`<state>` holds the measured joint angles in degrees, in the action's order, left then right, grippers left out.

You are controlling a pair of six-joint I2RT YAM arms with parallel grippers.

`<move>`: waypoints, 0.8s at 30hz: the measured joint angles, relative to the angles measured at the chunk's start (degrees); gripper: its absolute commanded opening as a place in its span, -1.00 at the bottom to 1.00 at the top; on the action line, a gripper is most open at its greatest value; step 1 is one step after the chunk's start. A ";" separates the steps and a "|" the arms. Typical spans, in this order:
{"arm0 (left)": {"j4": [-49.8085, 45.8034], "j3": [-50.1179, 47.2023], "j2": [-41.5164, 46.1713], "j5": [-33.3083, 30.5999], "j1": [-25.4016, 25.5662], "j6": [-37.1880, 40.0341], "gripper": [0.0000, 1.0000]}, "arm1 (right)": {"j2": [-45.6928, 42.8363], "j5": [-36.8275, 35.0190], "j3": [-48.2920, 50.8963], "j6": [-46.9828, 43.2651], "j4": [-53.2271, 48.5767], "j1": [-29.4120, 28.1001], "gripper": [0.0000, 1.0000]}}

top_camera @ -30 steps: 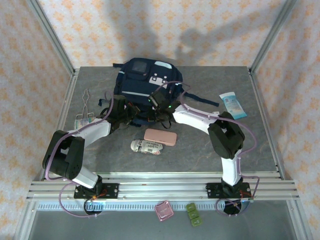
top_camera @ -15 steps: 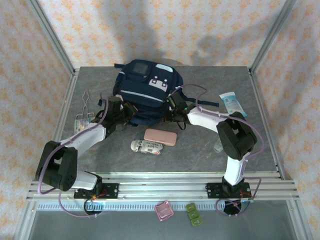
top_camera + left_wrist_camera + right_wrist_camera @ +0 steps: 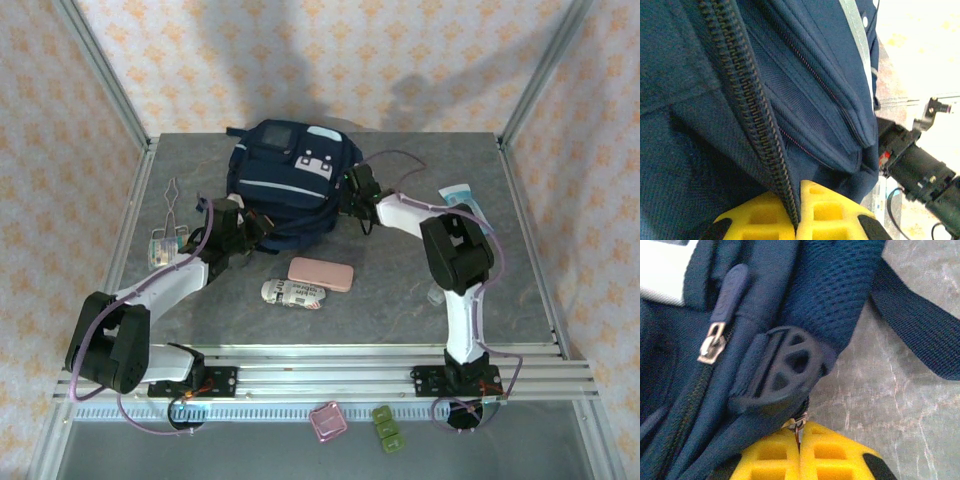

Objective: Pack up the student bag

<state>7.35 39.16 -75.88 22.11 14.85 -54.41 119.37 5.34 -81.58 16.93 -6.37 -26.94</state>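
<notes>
The zipper is already closed, so the robot's left hand should next pull the pinched edge outward to the bag's side by the tongs and let go of it there.
The student bag [image 3: 287, 185], navy with grey stripes and white patches, lies at the back middle of the table. My left gripper [image 3: 252, 228] is at its near left edge. In the left wrist view the yellow fingers [image 3: 832, 212] are shut on the bag's fabric edge along an open zipper track [image 3: 755, 110]. My right gripper [image 3: 352, 196] is at the bag's right side. Its yellow fingers [image 3: 832, 455] are shut on a small metal zipper pull [image 3: 799, 421], just under a dark plastic buckle [image 3: 785, 365]. A second zipper pull [image 3: 710, 347] hangs free farther left.
A pink case [image 3: 320, 273] and a printed roll [image 3: 293, 293] lie in front of the bag. Metal tongs [image 3: 172, 200] and a small packet [image 3: 165, 245] lie at the left. A blue-white packet [image 3: 465, 208] is at the right, and a dark strap [image 3: 920, 335] trails on the table.
My right gripper has travelled right and back along the bag's side with the zipper pull. The left gripper shifted slightly left, and the bag has settled lower and wider.
</notes>
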 measured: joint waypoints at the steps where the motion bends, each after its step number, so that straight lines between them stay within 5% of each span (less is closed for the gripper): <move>1: 0.07 0.00 0.00 -0.02 0.00 0.20 -1.00 | 0.44 -0.35 -0.59 0.04 0.07 0.04 -1.00; 5: 0.11 0.00 -0.02 -0.02 -0.02 1.40 -1.00 | -1.60 -2.23 3.43 0.83 4.24 0.04 -1.00; 17: -2.01 7.04 -6.32 2.45 -0.85 8.33 -1.00 | -28.81 -9.53 30.91 1.92 10.51 0.07 -1.00; 24: -4.59 13.77 -13.70 2.25 -5.27 13.22 -1.00 | -34.42 -10.78 36.35 3.54 10.38 -5.53 -1.00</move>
<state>2.76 52.93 -89.58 24.36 9.58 -41.19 84.95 -5.43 -45.23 20.47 4.01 -32.47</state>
